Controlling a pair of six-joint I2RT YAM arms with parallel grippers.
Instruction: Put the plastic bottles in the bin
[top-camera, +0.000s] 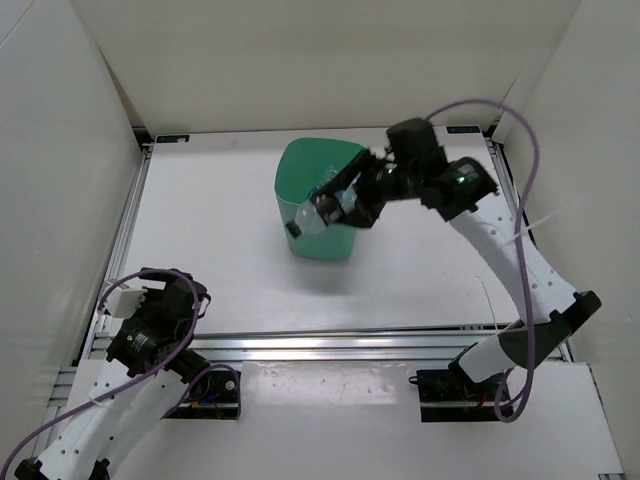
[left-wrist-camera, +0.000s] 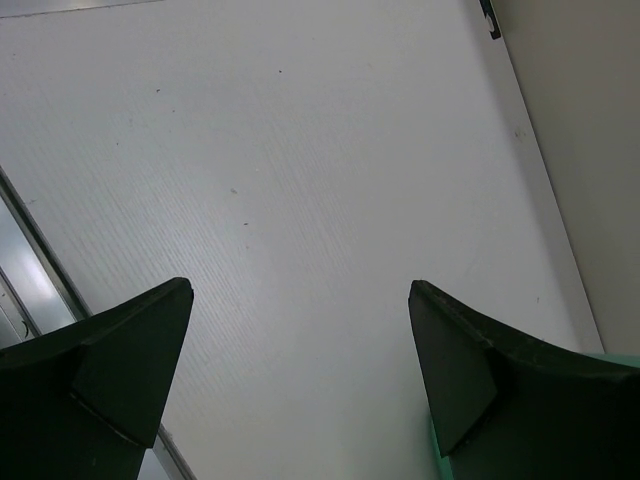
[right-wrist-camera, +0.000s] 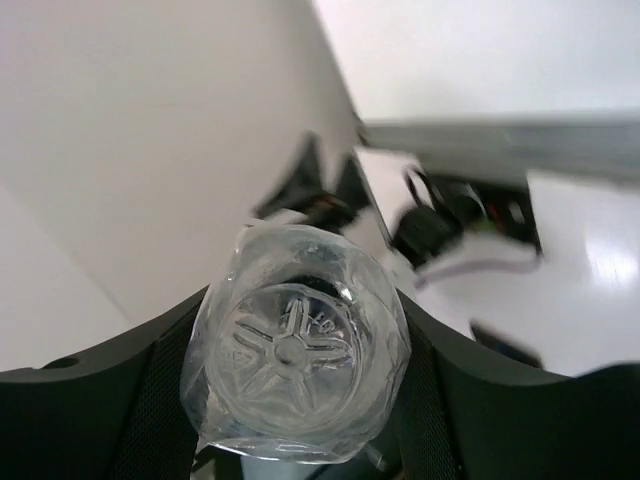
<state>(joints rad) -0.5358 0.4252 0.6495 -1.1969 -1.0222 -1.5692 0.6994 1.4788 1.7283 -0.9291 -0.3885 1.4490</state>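
Observation:
The bottle's end with the cap hangs short of the bin's opening (top-camera: 313, 167), so the robot's right gripper needs to move outward from the bin's front rim and over the opening to release the bottle.
The mint-green bin (top-camera: 322, 246) stands at the middle back of the white table. My right gripper (top-camera: 345, 203) is shut on a clear plastic bottle (top-camera: 312, 215) and holds it tilted over the bin's front rim, its dark cap end pointing left. In the right wrist view the bottle's star-patterned base (right-wrist-camera: 293, 350) fills the space between my black fingers (right-wrist-camera: 500, 400). My left gripper (top-camera: 188, 293) is open and empty, low over the table's front left; its view shows only bare table between the fingertips (left-wrist-camera: 135, 350). Part of another bottle shows inside the bin.
White enclosure walls (top-camera: 60, 150) stand on the left, back and right. An aluminium rail (top-camera: 350, 345) runs along the table's near edge, with the arm bases in front of it. A sliver of mint green (left-wrist-camera: 432, 440) shows beside the left gripper's right finger.

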